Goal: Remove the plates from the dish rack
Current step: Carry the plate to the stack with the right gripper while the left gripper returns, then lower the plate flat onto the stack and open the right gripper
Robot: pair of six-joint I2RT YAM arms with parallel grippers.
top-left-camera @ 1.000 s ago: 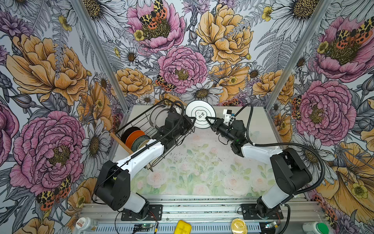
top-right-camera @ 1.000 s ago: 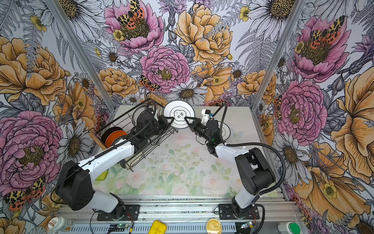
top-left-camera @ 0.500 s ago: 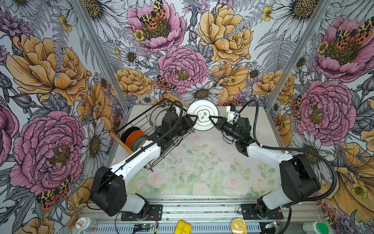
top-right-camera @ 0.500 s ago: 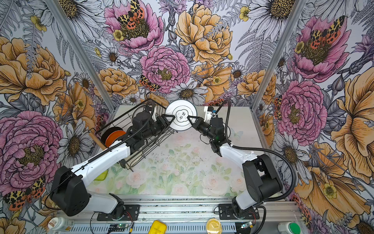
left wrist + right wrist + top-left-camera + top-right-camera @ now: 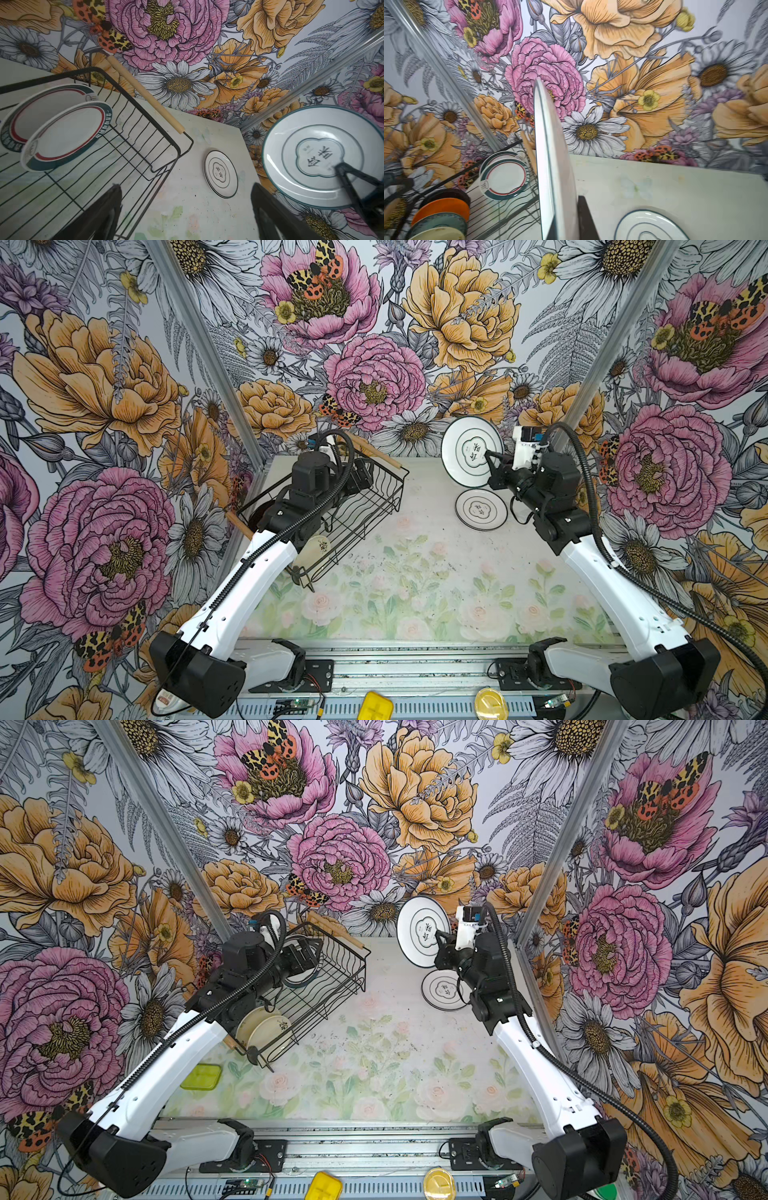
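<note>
The robot's right gripper will next move down and tilt until the upright plate comes down onto the matching plate (image 5: 481, 509) (image 5: 650, 227), then let go of the upright plate's edge, since the matching plate lies flat below.
The black wire dish rack (image 5: 357, 506) stands at the back left, tilted. Two large white plates (image 5: 62, 135) with teal and red bands stand in it, and smaller orange (image 5: 444, 207), blue-grey and cream plates (image 5: 266, 1029) stand at its near end. My left gripper (image 5: 185, 187) hovers open and empty over the rack's far end (image 5: 305, 959). My right gripper (image 5: 488, 456) is shut on the edge of a white teal-rimmed plate (image 5: 471, 452), holding it upright in the air. Below it, a matching plate (image 5: 481, 509) lies flat on the table.
The rack's wooden handle (image 5: 145, 97) juts towards the back wall. A yellow-green flat thing (image 5: 201, 1076) lies on the table under the left arm. Flowered walls close in the back and both sides.
My left gripper opened and let go of the white plate, drawing back towards the rack. My right gripper stayed shut on the plate and carried it right, over the lying plate.
</note>
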